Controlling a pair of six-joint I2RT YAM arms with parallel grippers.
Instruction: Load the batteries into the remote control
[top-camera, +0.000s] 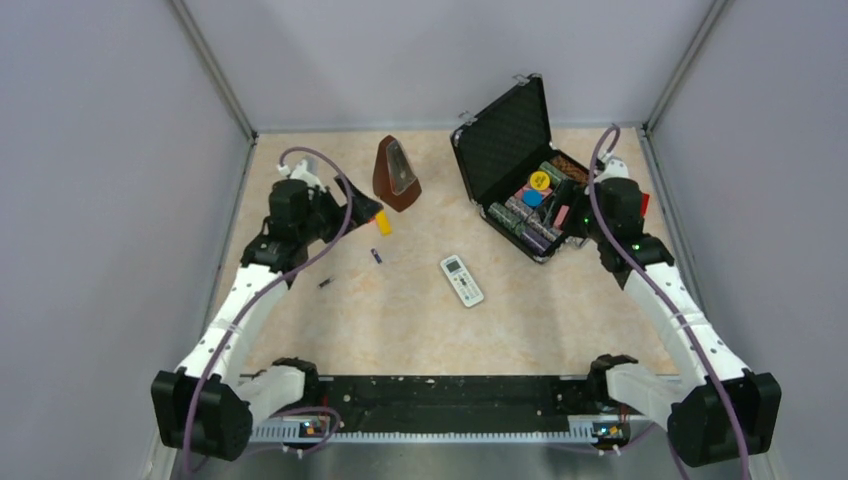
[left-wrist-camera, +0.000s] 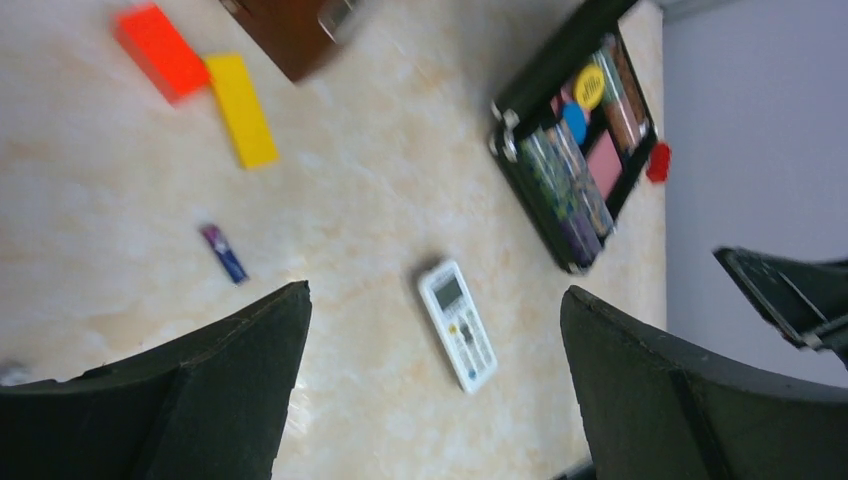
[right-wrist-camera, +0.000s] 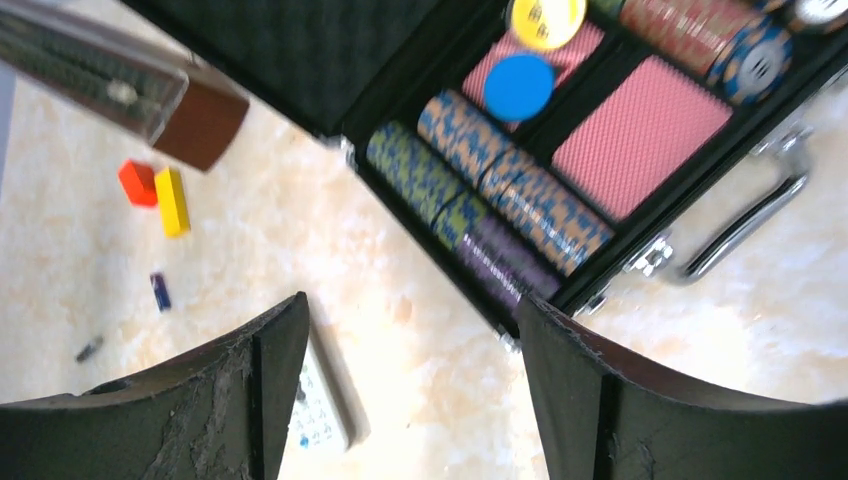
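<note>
My left gripper comes down to the right in the top view onto the remote control's screen end (top-camera: 454, 266) (left-wrist-camera: 447, 290) next and closes. The remote control lies face up, hiding its back.
The white remote control (top-camera: 461, 280) lies face up near the table's middle, also seen in the left wrist view (left-wrist-camera: 457, 325) and half hidden behind a finger in the right wrist view (right-wrist-camera: 322, 402). Two batteries lie left of it, apart from each other: a bluish-purple one (top-camera: 377, 256) (left-wrist-camera: 224, 253) (right-wrist-camera: 160, 290) and a dark grey one (top-camera: 325, 283) (right-wrist-camera: 89, 349). My left gripper (top-camera: 358, 203) (left-wrist-camera: 435, 293) hovers open and empty, high above the table at the back left. Over by the case's near corner, my right gripper (top-camera: 585, 215) (right-wrist-camera: 410, 303) is open and empty too.
An open black case (top-camera: 520, 170) of poker chips and cards stands at the back right, under the right arm. A brown metronome (top-camera: 396, 175) stands at the back centre. Red (left-wrist-camera: 160, 50) and yellow (left-wrist-camera: 241, 108) blocks lie near the left gripper. Grey walls enclose the table.
</note>
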